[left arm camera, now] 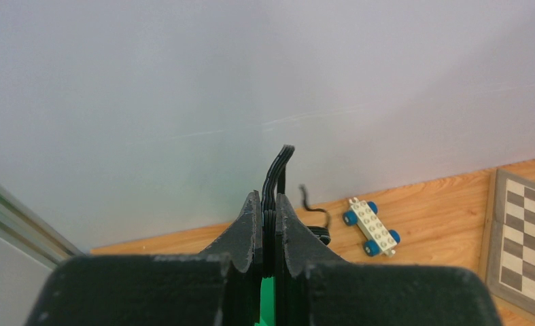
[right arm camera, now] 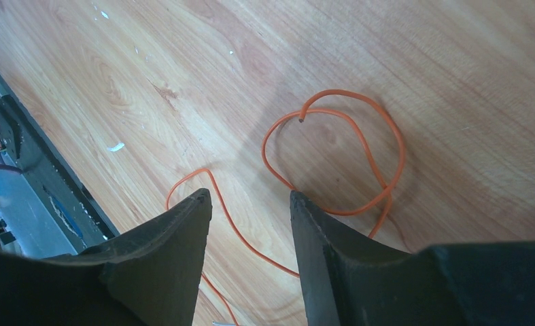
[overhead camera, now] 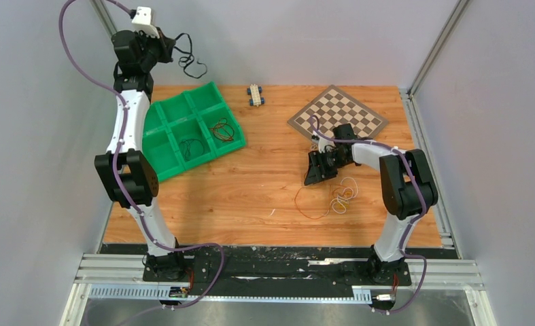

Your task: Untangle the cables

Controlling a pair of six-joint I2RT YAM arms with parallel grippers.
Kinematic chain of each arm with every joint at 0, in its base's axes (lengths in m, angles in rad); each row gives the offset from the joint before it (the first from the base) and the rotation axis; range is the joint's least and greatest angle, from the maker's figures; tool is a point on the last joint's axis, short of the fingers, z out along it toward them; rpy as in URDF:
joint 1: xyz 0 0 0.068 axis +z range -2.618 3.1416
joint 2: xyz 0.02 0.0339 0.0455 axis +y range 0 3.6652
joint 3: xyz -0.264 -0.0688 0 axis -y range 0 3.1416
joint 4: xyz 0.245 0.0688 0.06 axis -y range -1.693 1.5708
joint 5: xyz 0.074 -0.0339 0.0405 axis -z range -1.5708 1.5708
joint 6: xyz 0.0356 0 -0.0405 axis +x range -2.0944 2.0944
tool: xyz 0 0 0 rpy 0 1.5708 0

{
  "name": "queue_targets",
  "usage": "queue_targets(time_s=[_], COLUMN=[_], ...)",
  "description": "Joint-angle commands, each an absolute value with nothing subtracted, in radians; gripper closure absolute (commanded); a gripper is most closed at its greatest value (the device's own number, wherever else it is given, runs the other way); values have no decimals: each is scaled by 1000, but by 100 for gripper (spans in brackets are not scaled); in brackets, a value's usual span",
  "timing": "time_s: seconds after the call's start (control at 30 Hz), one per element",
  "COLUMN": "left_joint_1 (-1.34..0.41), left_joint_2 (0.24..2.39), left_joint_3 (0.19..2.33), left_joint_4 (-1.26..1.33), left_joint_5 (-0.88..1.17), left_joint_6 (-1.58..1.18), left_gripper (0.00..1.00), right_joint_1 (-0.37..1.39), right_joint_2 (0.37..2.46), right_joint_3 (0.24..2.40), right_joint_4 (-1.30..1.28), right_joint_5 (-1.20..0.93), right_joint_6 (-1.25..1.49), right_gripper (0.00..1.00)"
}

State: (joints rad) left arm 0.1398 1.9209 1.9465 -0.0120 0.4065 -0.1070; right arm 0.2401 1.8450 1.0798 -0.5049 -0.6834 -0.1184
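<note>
The far section of the green tray is empty, so the left gripper needs to lower the black cable it holds toward that section next.
My left gripper (overhead camera: 170,46) is raised high at the back left, above the far corner of the green tray, and is shut on a black cable (overhead camera: 191,62) that dangles from it in loops. In the left wrist view the cable (left arm camera: 282,161) sticks up from between the closed fingers (left arm camera: 251,224). My right gripper (overhead camera: 313,178) is low over the table, open and empty. An orange cable (overhead camera: 311,208) and a tangled white cable (overhead camera: 344,193) lie just in front of it. In the right wrist view the orange cable (right arm camera: 359,139) curls beyond the gripper (right arm camera: 249,200) and runs between its open fingertips.
A green tray (overhead camera: 161,171) with several compartments lies at the left, with a dark cable (overhead camera: 194,147) and a reddish cable (overhead camera: 224,129) in two of them. A white toy car (overhead camera: 254,94) with blue wheels stands at the back. A checkerboard (overhead camera: 349,112) lies at the back right.
</note>
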Motion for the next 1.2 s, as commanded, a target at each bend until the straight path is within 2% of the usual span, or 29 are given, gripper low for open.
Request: queue_targets(time_s=[0.0,0.5,1.17], left_joint_1=[147,146,130], left_joint_2=[1930,1988,2127], left_joint_3=[1985,1763,1889], left_joint_4=[43,116,-72], left_joint_5=[409,434,443], left_joint_6=[-116,-26,-3], left_gripper=[100,100,99], right_joint_1=[238,239,239], right_joint_2=[1883,1896,1923], right_joint_3=[1110,1127,1141], right_joint_4=[-478,-496,-509], right_joint_5=[-649,-635,-643], right_joint_6=[-124,-124,-123], right_gripper=[49,49,48])
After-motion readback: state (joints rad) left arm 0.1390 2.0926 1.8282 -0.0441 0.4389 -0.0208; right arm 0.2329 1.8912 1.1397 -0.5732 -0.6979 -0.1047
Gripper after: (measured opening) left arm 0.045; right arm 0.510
